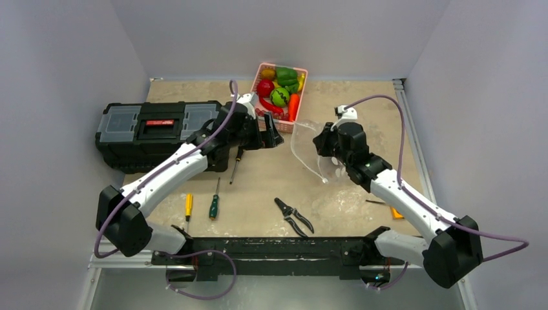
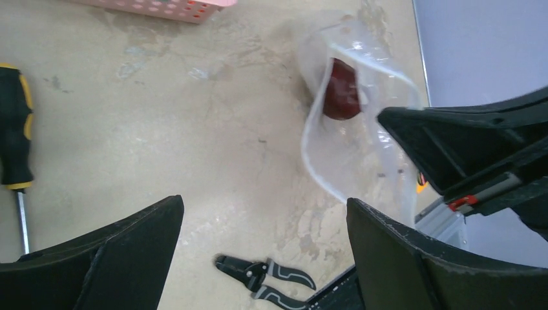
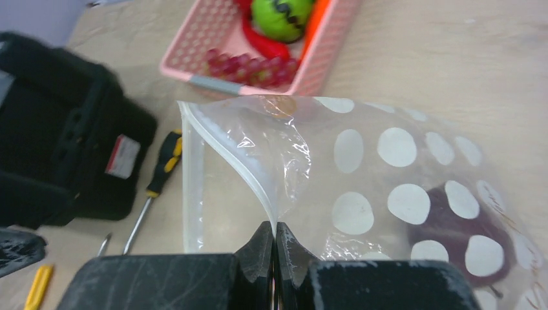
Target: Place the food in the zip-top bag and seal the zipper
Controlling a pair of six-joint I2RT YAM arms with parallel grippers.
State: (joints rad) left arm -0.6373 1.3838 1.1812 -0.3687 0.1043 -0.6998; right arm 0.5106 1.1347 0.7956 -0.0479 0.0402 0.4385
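Next, my empty left gripper will move outward over the green round fruit (image 1: 279,97), then down, and close around its sides, since the fruit still lies in the pink basket.
The clear zip-top bag (image 3: 388,174), printed with white dots, lies to the right of the table's middle with its mouth held up and open. My right gripper (image 3: 274,234) is shut on the pale zipper (image 3: 223,145) at the rim. A maroon round fruit (image 3: 465,226) sits inside the bag (image 2: 362,148) and shows through it (image 2: 340,90). My left gripper (image 2: 265,252) hangs open and empty over bare table, left of the bag (image 1: 307,152) and just in front of the basket. More food lies in the pink basket (image 1: 261,70): a green pepper (image 1: 286,75), a green round fruit (image 1: 279,97) and a red fruit (image 1: 265,87).
A black toolbox (image 1: 152,132) stands at the left. Screwdrivers (image 1: 214,203) lie in front of it, and one (image 2: 14,129) lies near the left gripper. Black pliers (image 1: 294,216) lie near the front edge. A small yellow tool (image 1: 395,212) lies under the right arm.
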